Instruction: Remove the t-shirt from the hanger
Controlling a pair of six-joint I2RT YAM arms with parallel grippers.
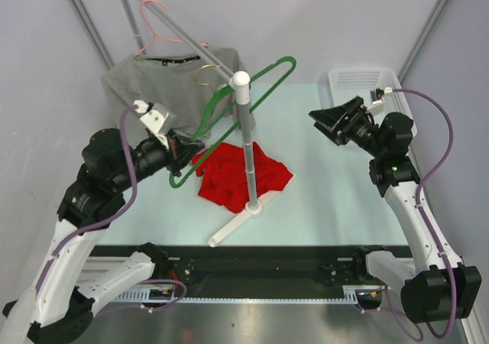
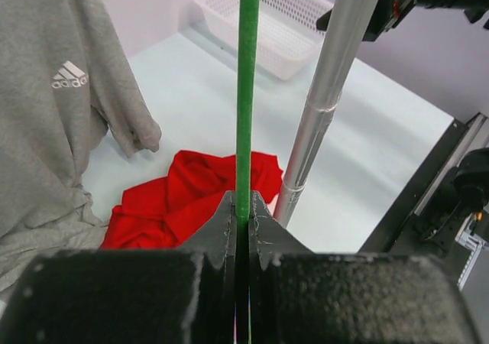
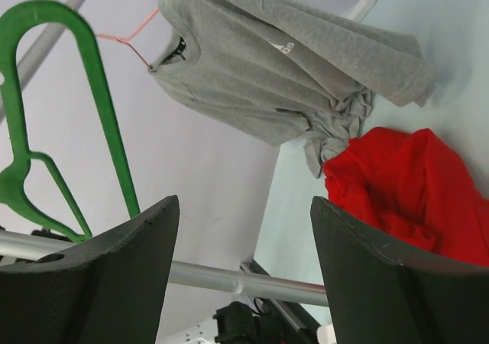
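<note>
The red t-shirt (image 1: 221,180) is lying on the tabletop, off the hanger, so I will move my left gripper toward the rack pole (image 1: 246,145) and let go of the hanger's lower end.
The red t-shirt (image 1: 221,180) lies crumpled on the table at the foot of the rack pole (image 1: 246,145), off the green hanger (image 1: 289,59). My left gripper (image 1: 183,151) is shut on the hanger's lower end, and the bare hanger slants up past the pole top. In the left wrist view the green bar (image 2: 246,92) is pinched between the jaws of my left gripper (image 2: 243,199), with the t-shirt (image 2: 191,191) below. My right gripper (image 1: 325,122) hangs open in the air to the right of the pole, holding nothing. Its wrist view shows the hanger (image 3: 111,130) and t-shirt (image 3: 412,176) beyond the open right gripper (image 3: 244,206).
A grey sweatshirt (image 1: 153,76) hangs on a pink hanger (image 1: 157,23) from the slanted rack bar at the back left. A white basket (image 1: 367,80) stands at the back right. The pole's base plate sits on the table just in front of the t-shirt.
</note>
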